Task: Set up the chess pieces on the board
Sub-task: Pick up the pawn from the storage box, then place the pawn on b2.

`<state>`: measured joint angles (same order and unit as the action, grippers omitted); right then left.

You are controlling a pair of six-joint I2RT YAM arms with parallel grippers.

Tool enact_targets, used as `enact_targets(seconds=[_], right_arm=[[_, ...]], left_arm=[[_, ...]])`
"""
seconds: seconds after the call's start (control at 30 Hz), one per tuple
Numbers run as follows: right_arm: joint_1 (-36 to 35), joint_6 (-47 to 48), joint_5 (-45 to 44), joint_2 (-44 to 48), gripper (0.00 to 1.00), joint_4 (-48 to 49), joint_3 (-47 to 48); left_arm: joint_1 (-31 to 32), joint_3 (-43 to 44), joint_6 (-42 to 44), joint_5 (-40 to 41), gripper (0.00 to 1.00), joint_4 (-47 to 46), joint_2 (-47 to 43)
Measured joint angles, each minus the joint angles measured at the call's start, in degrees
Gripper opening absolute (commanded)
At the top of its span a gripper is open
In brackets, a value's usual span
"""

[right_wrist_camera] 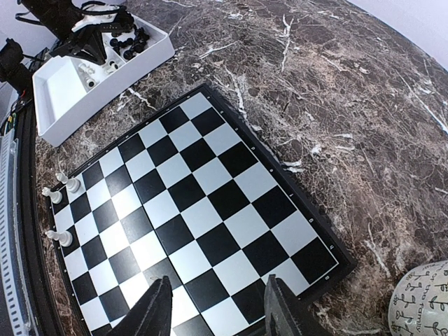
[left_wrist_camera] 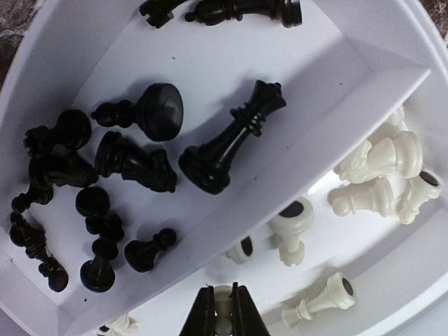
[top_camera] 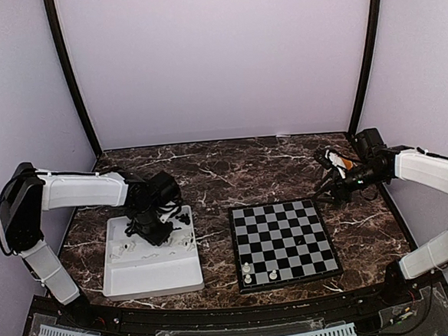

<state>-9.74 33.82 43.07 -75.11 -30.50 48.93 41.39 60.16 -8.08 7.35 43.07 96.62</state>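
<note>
My left gripper lifts, crosses to the right in the top view, lowers and releases next. The square beside the board's farthest white piece (top_camera: 259,268) stands empty for this.
The board (top_camera: 285,248) lies right of centre, with three white chess pieces (top_camera: 247,271) standing at its near left corner; the right wrist view shows them too (right_wrist_camera: 63,189). The other chess pieces lie in a white tray (top_camera: 154,274): black ones (left_wrist_camera: 234,136) in one compartment, white ones (left_wrist_camera: 378,164) in the other. My left gripper (left_wrist_camera: 224,290) reaches down into the white compartment and is shut on a small white piece (left_wrist_camera: 223,302). My right gripper (right_wrist_camera: 217,281) hovers open over the board's far right corner (right_wrist_camera: 308,259), holding nothing.
A patterned mug (right_wrist_camera: 422,302) stands on the marble table just past the board's far right corner, near my right wrist (top_camera: 363,174). A raised divider (left_wrist_camera: 336,105) splits the tray. Purple walls close in the table.
</note>
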Motion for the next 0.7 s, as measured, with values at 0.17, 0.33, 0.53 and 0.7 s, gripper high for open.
enact_targets(seconds=[0.17,0.33,0.53,0.7], right_arm=[[0.0,0.0,0.0,-0.31,0.46,0.0,0.0],[0.0,0.0,-0.02,-1.07,0.45,0.02,0.0],[0.0,-0.94,-1.51,-1.14,0.45,0.33,0.0],[0.0,-1.64,-2.91,-1.14,0.45,0.81,0.0]], left_arm=[[2.64,7.78,-1.11,-0.09,0.01,4.0,-2.1],[12.31,19.3,-0.13,-1.62,0.0,2.69,-3.89],[23.04,31.15,3.34,-5.7,0.0,-0.94,5.6],[26.99,36.79,6.08,-9.49,0.01,-1.86,16.33]])
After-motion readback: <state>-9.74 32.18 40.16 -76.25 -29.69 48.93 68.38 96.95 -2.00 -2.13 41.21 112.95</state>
